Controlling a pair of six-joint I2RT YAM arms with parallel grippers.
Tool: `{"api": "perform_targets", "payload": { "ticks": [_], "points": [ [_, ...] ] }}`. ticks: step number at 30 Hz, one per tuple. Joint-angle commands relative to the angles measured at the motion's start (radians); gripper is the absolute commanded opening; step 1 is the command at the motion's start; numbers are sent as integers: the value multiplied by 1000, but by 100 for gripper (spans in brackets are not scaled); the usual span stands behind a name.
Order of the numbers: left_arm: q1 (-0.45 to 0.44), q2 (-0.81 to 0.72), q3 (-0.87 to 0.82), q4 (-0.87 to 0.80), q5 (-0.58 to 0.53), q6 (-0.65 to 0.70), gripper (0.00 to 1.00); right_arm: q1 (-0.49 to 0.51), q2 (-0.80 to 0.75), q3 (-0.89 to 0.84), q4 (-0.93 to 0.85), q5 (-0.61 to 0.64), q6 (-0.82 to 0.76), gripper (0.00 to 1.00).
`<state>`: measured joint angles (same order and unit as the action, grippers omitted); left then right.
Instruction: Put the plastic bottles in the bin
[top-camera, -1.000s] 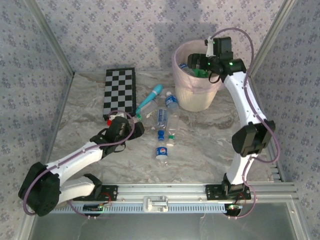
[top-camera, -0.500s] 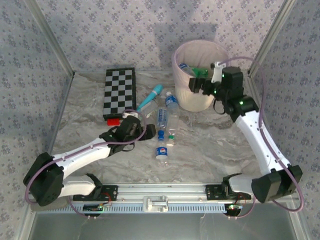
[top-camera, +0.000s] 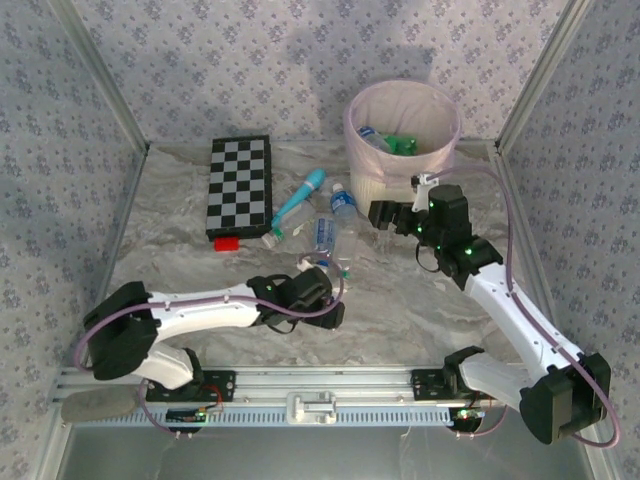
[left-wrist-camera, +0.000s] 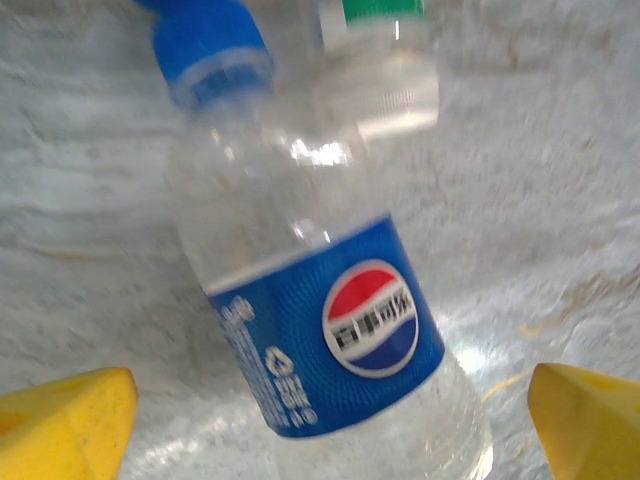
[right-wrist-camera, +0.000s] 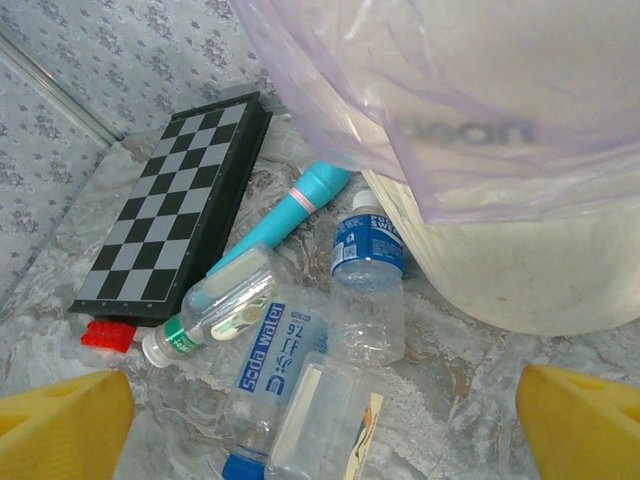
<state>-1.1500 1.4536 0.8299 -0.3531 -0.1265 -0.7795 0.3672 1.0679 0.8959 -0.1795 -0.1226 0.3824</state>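
Observation:
I need to lower my left gripper around the blue label of the clear Pepsi bottle next, then close its fingers.
A clear Pepsi bottle (left-wrist-camera: 340, 330) with a blue label and cap lies on the marble table, between the spread yellow fingers of my left gripper (left-wrist-camera: 330, 425) (top-camera: 330, 303), which is open and low over it. Several more plastic bottles lie in a cluster in front of the bin: a Pocari bottle (right-wrist-camera: 368, 290) (top-camera: 343, 205), a soda water bottle (right-wrist-camera: 272, 360) (top-camera: 322, 235), a green-capped one (right-wrist-camera: 210, 310) and a clear one (right-wrist-camera: 325, 420). My right gripper (right-wrist-camera: 322, 425) (top-camera: 383, 214) hangs open beside the cream bin (top-camera: 385, 190) (right-wrist-camera: 520, 260), facing the cluster. Bottles (top-camera: 388, 142) lie inside the bin.
A teal wand (top-camera: 300, 197) (right-wrist-camera: 285, 215) lies between the bottles and a black-and-white checkerboard (top-camera: 240, 185) (right-wrist-camera: 170, 210). A small red piece (top-camera: 226, 243) sits at the board's near end. Patterned walls and metal posts close in the table.
My left arm has swung right and nearer, ending over the Pepsi bottle. My right arm has come away from above the bin and a little lower, in front of it.

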Motion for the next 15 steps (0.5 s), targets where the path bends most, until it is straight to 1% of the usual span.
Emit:
{"api": "perform_targets", "payload": {
  "ticks": [1,8,11,15],
  "points": [
    [-32,50,60,-123,-1,-15,100,4,-18,-9,31,23,22,100],
    [-34,132,117,-148,-18,15,100,3,-16,-9,28,33,11,100],
    [-34,160,136,-178,-25,15,97,3,-16,-5,20,38,5,100],
    [-34,159,126,-194,-64,17,93,2,-15,-6,15,42,3,100]
  ]
}}
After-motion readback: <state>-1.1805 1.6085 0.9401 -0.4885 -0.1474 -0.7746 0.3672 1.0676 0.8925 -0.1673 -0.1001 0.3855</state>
